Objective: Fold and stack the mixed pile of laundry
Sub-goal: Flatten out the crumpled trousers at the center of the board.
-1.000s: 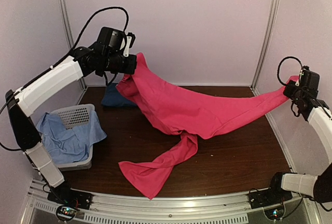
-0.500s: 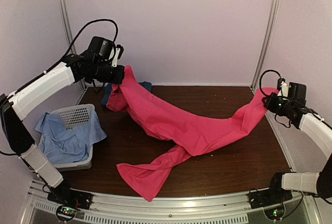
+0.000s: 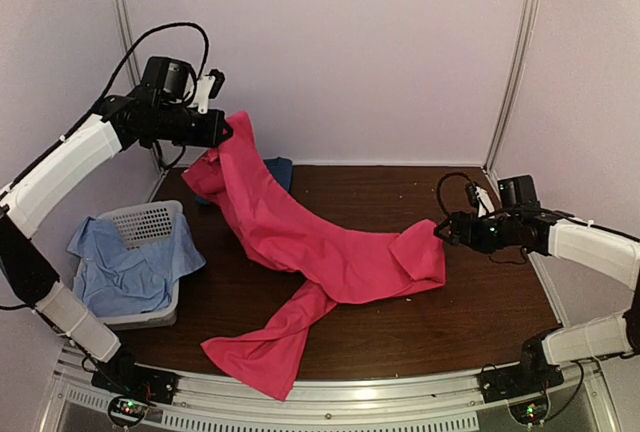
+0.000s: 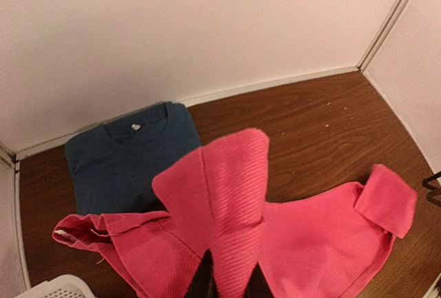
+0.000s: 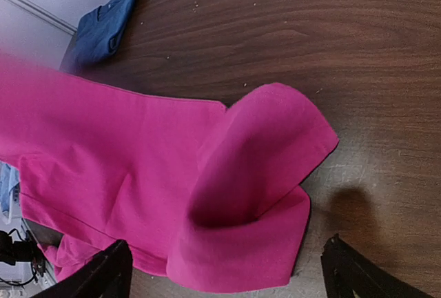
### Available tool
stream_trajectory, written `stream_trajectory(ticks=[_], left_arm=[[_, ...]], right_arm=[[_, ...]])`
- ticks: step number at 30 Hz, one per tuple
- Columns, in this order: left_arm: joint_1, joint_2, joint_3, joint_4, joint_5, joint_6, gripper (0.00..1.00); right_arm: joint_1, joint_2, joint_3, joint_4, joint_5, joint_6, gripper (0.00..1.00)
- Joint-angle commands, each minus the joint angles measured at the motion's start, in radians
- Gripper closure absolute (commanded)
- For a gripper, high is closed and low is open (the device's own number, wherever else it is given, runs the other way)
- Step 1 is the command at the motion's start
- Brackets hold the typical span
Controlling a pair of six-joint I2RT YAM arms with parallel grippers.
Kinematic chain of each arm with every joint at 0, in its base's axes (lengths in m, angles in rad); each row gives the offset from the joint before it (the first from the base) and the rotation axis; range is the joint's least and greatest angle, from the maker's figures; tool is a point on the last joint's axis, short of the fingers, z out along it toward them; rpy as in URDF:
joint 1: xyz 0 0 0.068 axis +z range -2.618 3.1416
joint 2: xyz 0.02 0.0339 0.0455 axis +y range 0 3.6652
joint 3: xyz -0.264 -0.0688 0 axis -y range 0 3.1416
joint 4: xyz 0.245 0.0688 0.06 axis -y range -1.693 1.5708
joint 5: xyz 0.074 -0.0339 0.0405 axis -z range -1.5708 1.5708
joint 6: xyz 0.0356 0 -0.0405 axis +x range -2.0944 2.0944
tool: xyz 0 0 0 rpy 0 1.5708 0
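Note:
The trousers' end lies folded over, so I should raise my left gripper next, move it a little to the right in the top view and let go while it is still well above the table.
The magenta-pink trousers stretch from the back left down across the brown table. My left gripper [image 3: 225, 130] is shut on their upper edge and holds them lifted; in the left wrist view the ribbed pink cloth [image 4: 227, 194] rises from between the closed fingers of the gripper [image 4: 231, 274]. The trousers' right end lies folded over on the table [image 5: 255, 174]. My right gripper [image 3: 442, 232] hovers just beside that end, open, its fingertips [image 5: 117, 263] spread wide either side of the fold. The folded dark blue T-shirt [image 4: 124, 160] lies at the back left. The light-blue cloth [image 3: 125, 272] drapes over the basket.
A white slotted basket [image 3: 150, 220] stands at the left edge of the table, under the left arm. A long pink trouser leg trails toward the front rail. Walls close in the back and both sides.
The right gripper opened and let go of the trousers' end, which dropped folded onto the table; that arm came down and inward. The left gripper drew left with its cloth.

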Motion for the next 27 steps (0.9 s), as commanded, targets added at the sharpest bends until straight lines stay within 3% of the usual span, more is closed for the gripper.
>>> stream_trajectory(ticks=[1, 5, 10, 16, 21, 27], left_arm=[[-0.015, 0.041, 0.226, 0.133, 0.184, 0.008, 1.00], [-0.023, 0.130, 0.452, 0.112, 0.229, -0.016, 1.00], [-0.023, 0.222, 0.659, 0.098, 0.271, -0.052, 1.00], [-0.023, 0.240, 0.720, 0.114, 0.253, -0.046, 1.00], [-0.023, 0.236, 0.726, 0.107, 0.213, -0.030, 1.00], [-0.023, 0.231, 0.727, 0.097, 0.188, -0.011, 1.00]], right_arm=[[0.028, -0.055, 0.062, 0.015, 0.138, -0.019, 0.00], [0.176, -0.058, 0.054, 0.195, 0.167, -0.020, 0.00], [0.417, 0.163, 0.074, 0.386, 0.321, -0.025, 0.00], [0.681, 0.420, 0.130, 0.656, 0.541, -0.092, 0.00], [0.794, 0.596, 0.217, 0.775, 0.738, -0.204, 0.00], [0.806, 0.730, 0.256, 0.938, 0.651, -0.260, 0.00]])
